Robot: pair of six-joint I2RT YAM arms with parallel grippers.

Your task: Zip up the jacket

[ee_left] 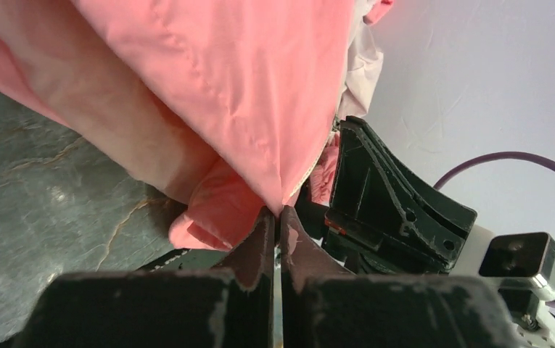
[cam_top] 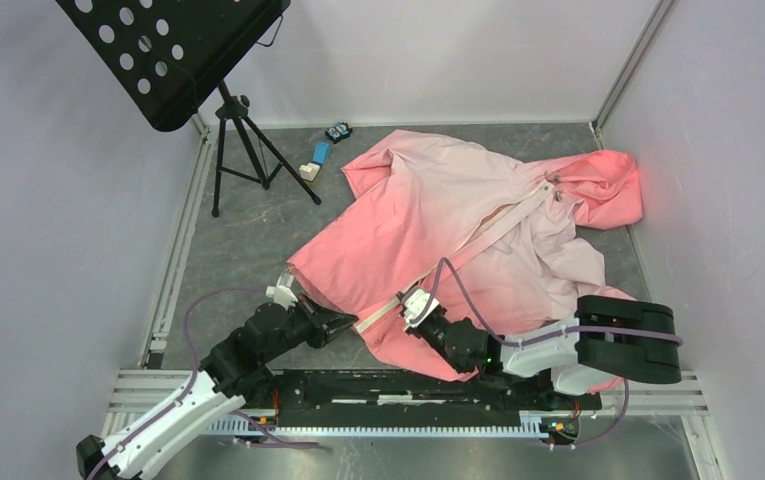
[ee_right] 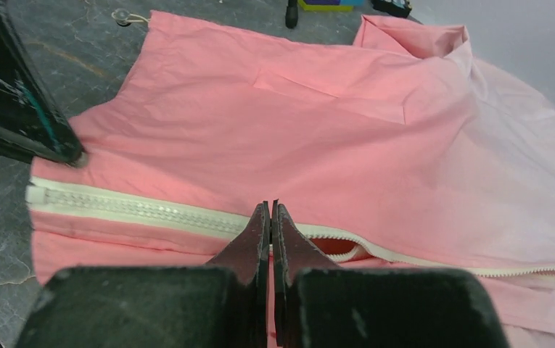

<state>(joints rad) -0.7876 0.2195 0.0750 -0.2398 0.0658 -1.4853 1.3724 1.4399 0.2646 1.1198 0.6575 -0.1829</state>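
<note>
My left gripper will lose the jacket's bottom hem as it moves to the left in the top view, and should then open and go back to the hem, since the hem is only between the tips of its fingers.
The pink jacket [cam_top: 458, 215] lies spread on the grey table, hood at the back right. Its cream zipper strip [cam_top: 503, 225] runs diagonally down to the near hem. My left gripper [cam_top: 346, 322] is shut on the jacket's bottom hem beside the zipper's end; the left wrist view shows pink fabric [ee_left: 245, 109] pinched at its tips [ee_left: 278, 214]. My right gripper [cam_top: 413, 305] is shut on the zipper [ee_right: 136, 210]. Its tips [ee_right: 270, 206] meet where the closed teeth end. The teeth are joined to the left and parted to the right. The pull itself is hidden between the pads.
A black perforated music stand [cam_top: 173, 50] on a tripod [cam_top: 243, 150] stands at the back left. Small blue and white blocks [cam_top: 316, 160] and a black item [cam_top: 338, 131] lie near the back wall. Walls enclose the table on the left, back and right.
</note>
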